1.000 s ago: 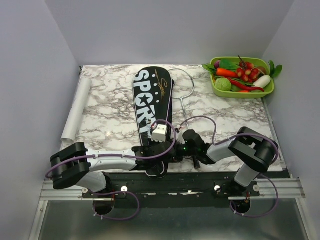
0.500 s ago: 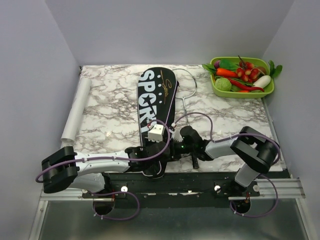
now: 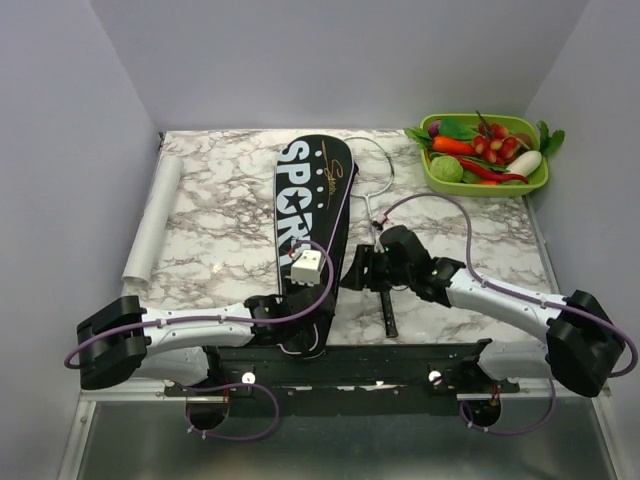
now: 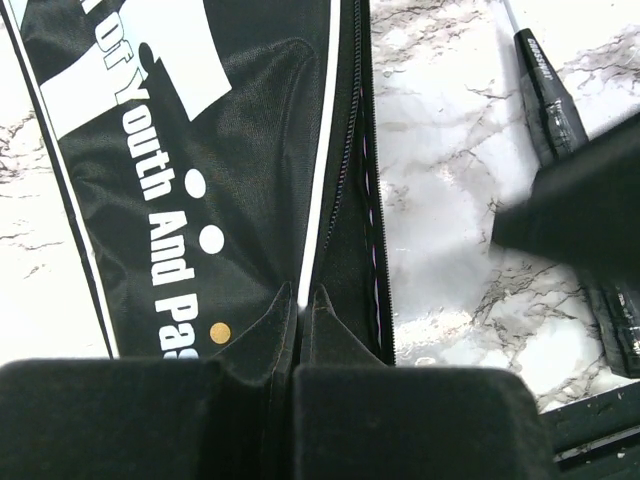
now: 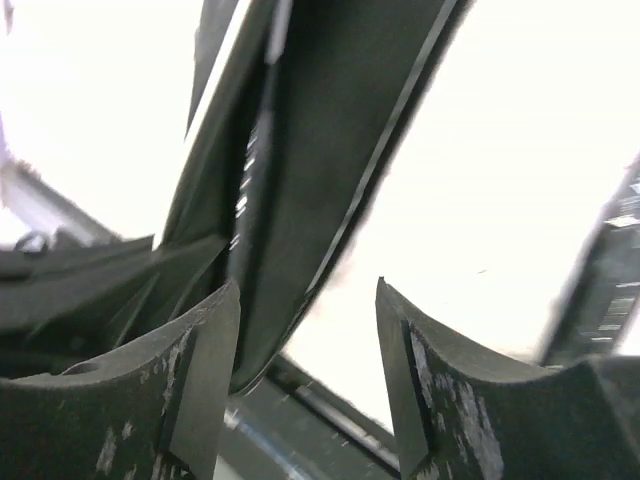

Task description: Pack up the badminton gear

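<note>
The robot's right gripper will next swing away from the cover (image 3: 312, 190), outward and down onto the racket's pale shaft (image 3: 371, 211), because that is below and outward of the gripper's fingers.
The long black cover (image 3: 312, 190), lettered "SPORT", lies lengthwise on the marble table. Its zip (image 4: 352, 170) gapes along the right edge. My left gripper (image 3: 298, 310) is shut on the cover's near end, its fingertips (image 4: 305, 300) pinching the fabric by the white piping. One racket lies just right of the cover, its thin hoop (image 3: 390, 172) at the far end and its black handle (image 3: 388, 312) (image 4: 545, 80) pointing at me. My right gripper (image 3: 352, 270) (image 5: 308, 300) stands open beside the cover's right edge (image 5: 310, 150), holding nothing.
A green tray (image 3: 440, 182) of toy vegetables sits at the back right corner. A white rolled sheet (image 3: 155, 220) lies along the table's left edge. The black rail (image 3: 400, 355) runs along the near edge under both arms.
My right gripper opened and moved away from the near edge to the cover's right side. The cover's far end swung slightly right. The left gripper stayed shut on the cover's near end.
</note>
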### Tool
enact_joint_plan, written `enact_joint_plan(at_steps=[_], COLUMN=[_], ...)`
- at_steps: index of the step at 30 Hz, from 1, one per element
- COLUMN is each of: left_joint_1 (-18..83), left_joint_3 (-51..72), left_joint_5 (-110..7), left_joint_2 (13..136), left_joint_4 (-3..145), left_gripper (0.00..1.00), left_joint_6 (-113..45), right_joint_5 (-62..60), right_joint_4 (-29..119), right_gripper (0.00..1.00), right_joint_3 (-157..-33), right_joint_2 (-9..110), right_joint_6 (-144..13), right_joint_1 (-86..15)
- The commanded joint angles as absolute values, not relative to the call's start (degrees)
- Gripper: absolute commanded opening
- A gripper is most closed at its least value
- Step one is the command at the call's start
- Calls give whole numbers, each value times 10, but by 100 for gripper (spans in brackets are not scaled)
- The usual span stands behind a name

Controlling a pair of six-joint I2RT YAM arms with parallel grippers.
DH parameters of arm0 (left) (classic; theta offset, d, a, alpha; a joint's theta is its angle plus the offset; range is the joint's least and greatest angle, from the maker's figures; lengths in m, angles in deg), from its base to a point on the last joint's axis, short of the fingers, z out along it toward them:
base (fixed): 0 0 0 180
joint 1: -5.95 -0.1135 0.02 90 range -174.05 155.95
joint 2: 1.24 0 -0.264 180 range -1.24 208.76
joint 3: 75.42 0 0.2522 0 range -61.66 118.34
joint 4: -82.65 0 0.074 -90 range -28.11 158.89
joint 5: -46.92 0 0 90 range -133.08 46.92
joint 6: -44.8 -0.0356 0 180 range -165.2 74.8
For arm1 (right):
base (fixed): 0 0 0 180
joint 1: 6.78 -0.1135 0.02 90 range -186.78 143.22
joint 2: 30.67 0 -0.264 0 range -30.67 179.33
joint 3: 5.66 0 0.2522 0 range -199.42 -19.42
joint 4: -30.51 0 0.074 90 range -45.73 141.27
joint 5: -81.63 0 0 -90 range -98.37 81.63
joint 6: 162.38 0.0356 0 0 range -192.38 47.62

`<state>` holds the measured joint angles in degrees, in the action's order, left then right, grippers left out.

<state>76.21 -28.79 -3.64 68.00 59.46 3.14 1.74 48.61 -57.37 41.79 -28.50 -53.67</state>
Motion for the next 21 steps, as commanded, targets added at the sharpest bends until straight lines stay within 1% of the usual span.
enact_joint_plan(at_steps=[1, 3, 4, 6, 7, 10, 11, 15, 18, 21], left_joint_1=[764, 761, 761, 759, 758, 757, 756, 752, 751, 749], left_joint_3=[-295, -296, -294, -291, -290, -290, -290, -293, -293, -296], left_joint_5=[-20, -21, -20, -19, -19, -20, -19, -24, -26, -27], left_joint_2=[652, 645, 642, 635, 632, 621, 619, 608, 605, 600], left_joint_4=[606, 609, 607, 604, 599, 595, 593, 594, 596, 597], left_gripper=[0, 0, 0, 0, 0, 0, 0, 0, 0, 0], left_joint_6=[37, 31, 29, 28, 27, 26, 26, 24, 21, 22], right_joint_5=[-114, -95, -89, -105, -109, -131, -137, -150, -151, -166], right_joint_4=[643, 657, 660, 663, 665, 697, 719, 739, 771, 782], right_gripper=[65, 65, 65, 65, 64, 64, 64, 64, 63, 62], right_joint_3=[-648, -672, -698, -727, -764, -839, -889, -977, -1038, -1060], right_joint_2=[422, 440, 462, 487, 503, 588, 632, 726, 795, 827], right_joint_6=[-362, -383, -389, -408, -415, -440, -445, -466, -469, -470], right_joint_1=[-459, -410, -365, -334, -317, -306, -306, -305, -305, -305])
